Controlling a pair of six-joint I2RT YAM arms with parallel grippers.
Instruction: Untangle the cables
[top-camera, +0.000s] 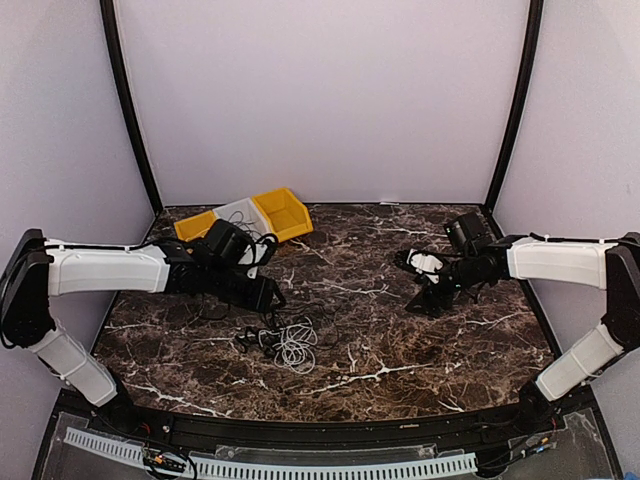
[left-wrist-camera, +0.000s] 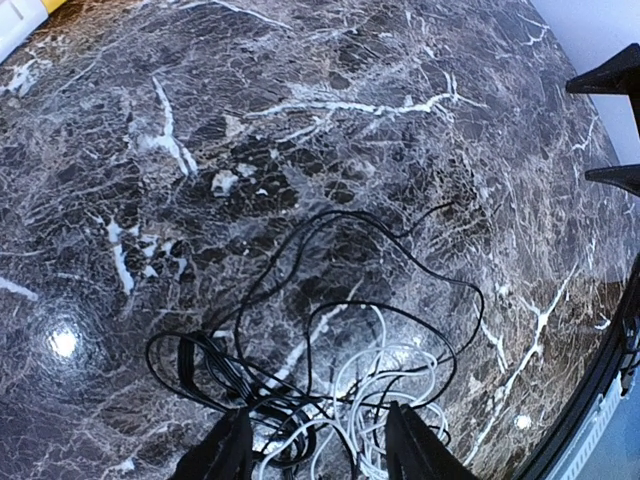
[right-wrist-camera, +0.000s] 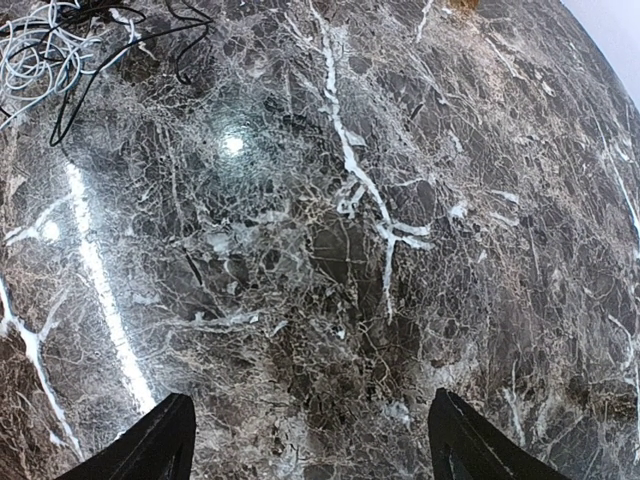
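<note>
My left gripper should next lower onto the thin black cable's part beside the white coil and close, because the black cable runs mixed in with that coil.
The cables (top-camera: 287, 343) lie in a palm-sized tangle on the dark marble table, white loops at the right and black cords at the left. In the left wrist view the white coil (left-wrist-camera: 400, 385) and the black cords (left-wrist-camera: 215, 370) lie mixed together, one long black loop reaching out toward the far side. My left gripper (left-wrist-camera: 318, 440) is open just above the tangle, its fingers on either side of it. My right gripper (right-wrist-camera: 310, 440) is open and empty over bare marble at the right (top-camera: 430, 300). The tangle shows in the top left corner of the right wrist view (right-wrist-camera: 45, 50).
Yellow and white bins (top-camera: 250, 215) stand at the back left, behind the left arm. The table's front edge with a white slotted rail (top-camera: 330, 465) runs along the near side. Black frame posts (top-camera: 130, 110) stand at the back corners.
</note>
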